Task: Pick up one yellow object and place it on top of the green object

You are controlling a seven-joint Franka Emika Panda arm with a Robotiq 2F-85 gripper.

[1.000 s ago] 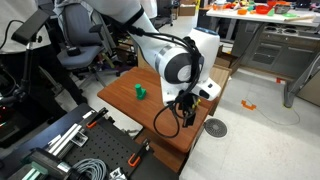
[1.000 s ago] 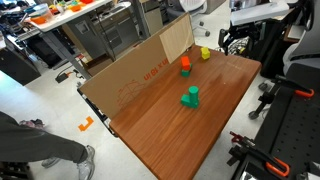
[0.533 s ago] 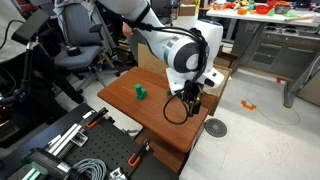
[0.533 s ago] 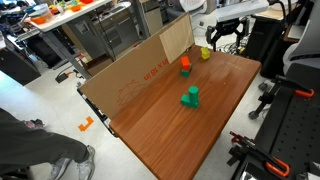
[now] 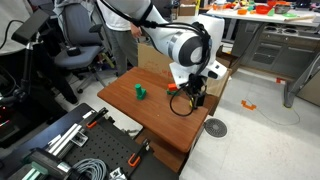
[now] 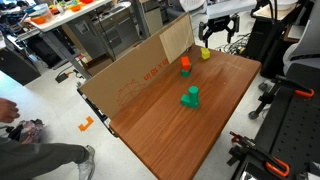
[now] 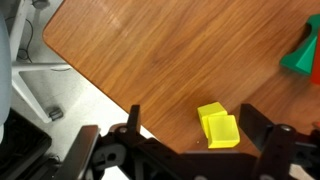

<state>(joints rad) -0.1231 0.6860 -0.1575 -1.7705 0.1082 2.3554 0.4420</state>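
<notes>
The gripper should move toward the right in the wrist view and lower around the larger-looking yellow block point(image 6: 205, 51) point(image 7: 223, 132), because that block is closer to one open finger.
The green object point(image 5: 140, 92) is a small dark-green block near the middle of the wooden table point(image 6: 200, 125); it also shows in the other exterior view point(image 6: 190, 97). A yellow object point(image 6: 205, 53) lies at the table's far end. In the wrist view it is two yellow blocks point(image 7: 218, 125) touching each other. My gripper point(image 7: 195, 125) is open and hovers over them, a finger on each side, nothing held. It shows in both exterior views point(image 6: 213, 38) point(image 5: 192, 97); in one the arm hides the yellow blocks.
An orange-red piece point(image 6: 185, 65) stands between the yellow and green objects. A red-and-green shape point(image 7: 303, 55) is cut off at the wrist view's right edge. A cardboard wall point(image 6: 140, 70) lines one long side. The table edge and floor point(image 7: 60, 90) are close to the yellow blocks.
The arm has moved across the table's far end toward the cardboard wall. The open gripper now hangs over the yellow blocks. The blocks have not moved.
</notes>
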